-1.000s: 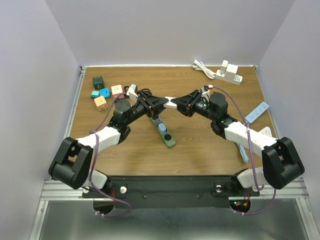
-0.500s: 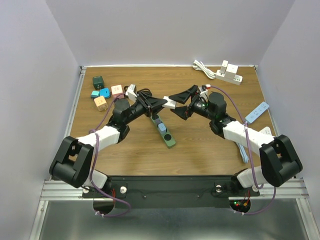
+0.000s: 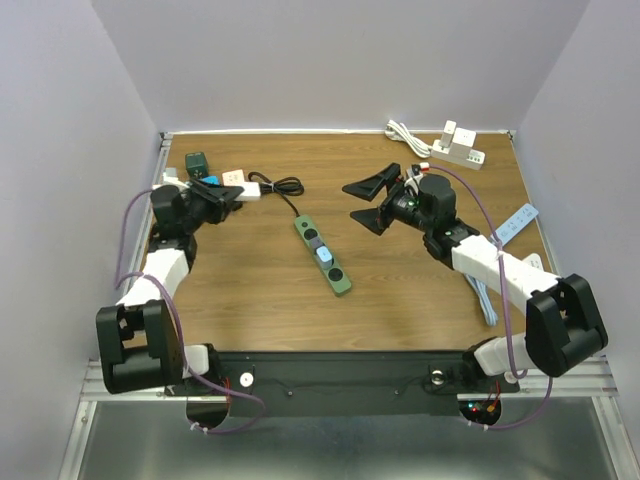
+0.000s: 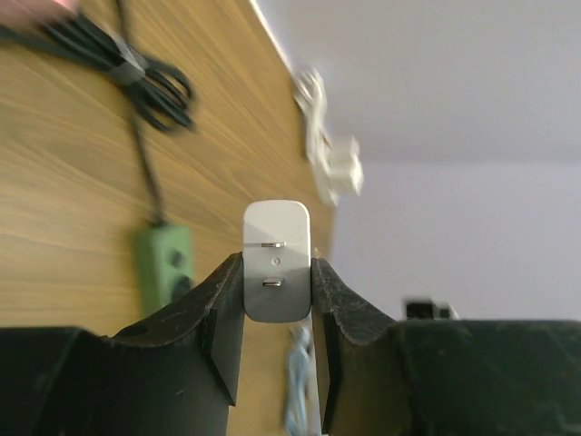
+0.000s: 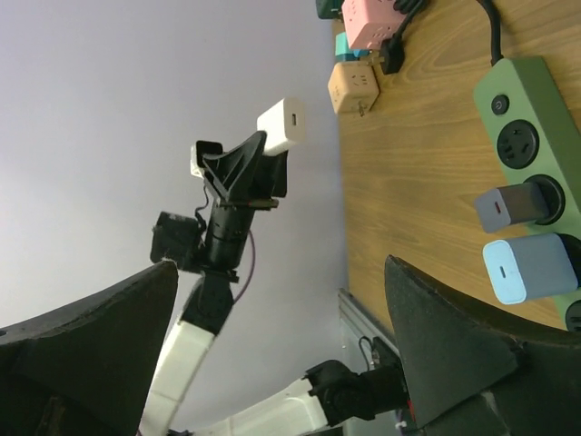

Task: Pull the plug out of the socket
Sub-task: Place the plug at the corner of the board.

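Note:
I will first move my left gripper left in the top view, to get the white plug [image 3: 248,190] down beside the tan cube.
My left gripper [image 3: 233,190] is shut on a white plug [image 3: 248,190], held in the air at the back left. In the left wrist view the plug [image 4: 277,227] sits between both fingers with two bare prongs facing the camera. The right wrist view shows that plug [image 5: 281,127] from afar, in the left gripper. The socket, a green power strip [image 3: 340,280], lies mid-table with its black cord [image 3: 285,185] running back left. It carries a grey plug [image 5: 513,207] and a pale blue plug [image 5: 529,266]. My right gripper [image 3: 362,202] hangs open and holds nothing, right of the strip.
Coloured cubes [image 3: 197,162] sit at the back left, partly hidden under the left arm. A white power strip with an adapter and coiled cord [image 3: 458,150] lies at the back right. A pale blue power strip [image 3: 513,225] and a pale blue cable [image 3: 485,300] lie at the right edge.
The right gripper let go of the white plug and opened wide. The left arm swung away to the back left, carrying the plug.

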Robot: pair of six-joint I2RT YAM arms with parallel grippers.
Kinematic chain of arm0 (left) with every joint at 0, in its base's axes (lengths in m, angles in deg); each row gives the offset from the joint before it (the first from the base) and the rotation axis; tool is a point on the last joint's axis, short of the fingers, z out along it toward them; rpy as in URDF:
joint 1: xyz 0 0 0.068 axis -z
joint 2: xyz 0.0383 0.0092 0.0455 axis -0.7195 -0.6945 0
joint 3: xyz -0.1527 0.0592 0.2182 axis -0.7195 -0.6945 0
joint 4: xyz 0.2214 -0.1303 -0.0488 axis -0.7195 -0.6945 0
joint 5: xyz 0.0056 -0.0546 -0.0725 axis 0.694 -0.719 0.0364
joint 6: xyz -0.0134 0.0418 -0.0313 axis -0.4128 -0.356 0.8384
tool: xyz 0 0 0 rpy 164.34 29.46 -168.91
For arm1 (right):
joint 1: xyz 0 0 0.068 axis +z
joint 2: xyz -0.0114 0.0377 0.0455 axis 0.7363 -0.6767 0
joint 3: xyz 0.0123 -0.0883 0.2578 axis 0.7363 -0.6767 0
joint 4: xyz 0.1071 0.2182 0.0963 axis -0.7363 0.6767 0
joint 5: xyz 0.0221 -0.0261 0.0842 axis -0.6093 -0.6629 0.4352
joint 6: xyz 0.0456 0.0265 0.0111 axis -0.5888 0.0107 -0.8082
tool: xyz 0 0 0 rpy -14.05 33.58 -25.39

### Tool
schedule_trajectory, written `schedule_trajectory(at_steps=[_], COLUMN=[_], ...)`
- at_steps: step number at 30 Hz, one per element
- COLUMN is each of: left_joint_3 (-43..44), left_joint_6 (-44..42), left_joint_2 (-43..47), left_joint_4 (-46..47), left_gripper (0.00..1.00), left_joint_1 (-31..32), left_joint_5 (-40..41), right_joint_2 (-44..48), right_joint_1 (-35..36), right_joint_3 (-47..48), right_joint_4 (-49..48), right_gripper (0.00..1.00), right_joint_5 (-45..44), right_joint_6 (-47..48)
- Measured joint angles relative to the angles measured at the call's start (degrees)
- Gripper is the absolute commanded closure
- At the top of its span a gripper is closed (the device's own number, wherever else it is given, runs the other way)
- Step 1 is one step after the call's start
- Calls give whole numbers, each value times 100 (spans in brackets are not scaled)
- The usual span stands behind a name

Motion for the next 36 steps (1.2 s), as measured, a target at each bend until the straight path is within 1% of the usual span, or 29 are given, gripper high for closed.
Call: schedule_trajectory(at_steps=[3, 7, 10, 14, 20, 21, 22, 26, 28, 30, 34, 36], left_joint_3=[317, 723, 1158, 1641, 2411, 2573, 2734, 3095, 3123, 3213, 3303, 3316], left_joint_6=[-529, -1008, -1314, -1580, -1847, -1886, -1926, -2015, -2037, -2068, -2166, -2225], left_joint_2=[-251, -623, -931, -1405, -2074, -2203, -2352, -2815, -2942, -3038, -3130, -3182], left_joint_4=[-581, -1043, -1384, -1617, -2096, -2173, -2232, -2352, -2411, -2398, -2487, -2522], left_gripper=[100, 100, 100, 100, 100, 97, 88, 61, 59, 54, 51, 43], left_joint_1=[-575, -1019, -1224, -1386, -1438, -1438, -1438, -1434, -1432, -1434, -1434, -1434], left_joint_5=[184, 426, 634, 951, 1604, 1696, 1790, 2046, 2146, 2218, 2396, 2472], right_joint_2=[76, 101, 101, 66, -157, -157, -157, -157, -157, -160, -166, -177], right_joint_1=[-26, -26, -26, -26, -26, -26, -26, -26, -26, -22, 4, 13], right_joint_3=[114, 203, 282, 415, 732, 737, 737, 737, 758, 815, 1014, 1093], right_joint_4=[251, 632, 1034, 1499, 2337, 2448, 2573, 2918, 3106, 3279, 3547, 3609], right_gripper=[0, 0, 0, 0, 0, 0, 0, 0, 0, 0, 0, 0], right_joint_5=[9, 87, 168, 356, 459, 461, 466, 463, 457, 437, 400, 391], right_joint_6=[247, 623, 922, 1364, 2149, 2258, 2380, 2684, 2813, 2994, 3220, 3316])
